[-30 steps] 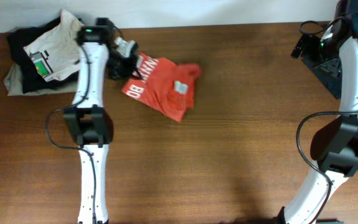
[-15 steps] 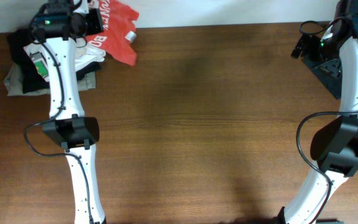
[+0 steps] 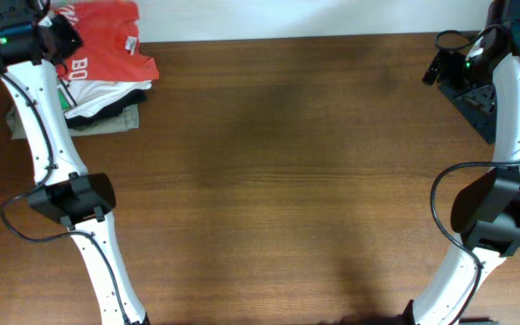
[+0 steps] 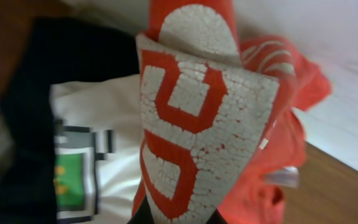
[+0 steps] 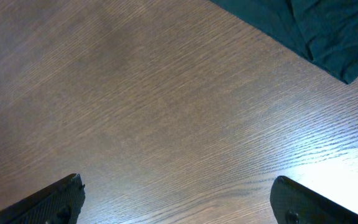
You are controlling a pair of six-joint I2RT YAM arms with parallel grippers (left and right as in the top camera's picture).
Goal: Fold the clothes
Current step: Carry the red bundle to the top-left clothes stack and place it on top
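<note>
The left gripper is going to pull the T-shirt (image 3: 106, 43) to the left in the overhead view next, over the white shirt's green-black patch (image 3: 63, 98), and let it go there, since that patch is uncovered.
The red-orange T-shirt (image 3: 106, 43) with cracked white lettering hangs bunched over the far left corner of the table, above the clothes pile. My left gripper (image 3: 57, 36) is shut on its fabric. In the left wrist view the T-shirt (image 4: 197, 118) fills the middle, with the dark fingertips (image 4: 176, 219) pinching it at the bottom edge. My right gripper (image 5: 176, 202) is open and empty over bare wood at the far right; in the overhead view it (image 3: 441, 56) is held near the back edge.
A pile of other clothes (image 3: 97, 104) lies at the far left under the T-shirt: a white shirt with a green-black patch (image 4: 79, 180) on dark garments (image 4: 23, 124). A dark teal cloth (image 5: 309, 28) lies at the far right. The wooden table (image 3: 296, 181) stretches between.
My left gripper has carried the T-shirt from the table's left-middle up and left, over the clothes pile to the far left corner. The right arm has not moved.
</note>
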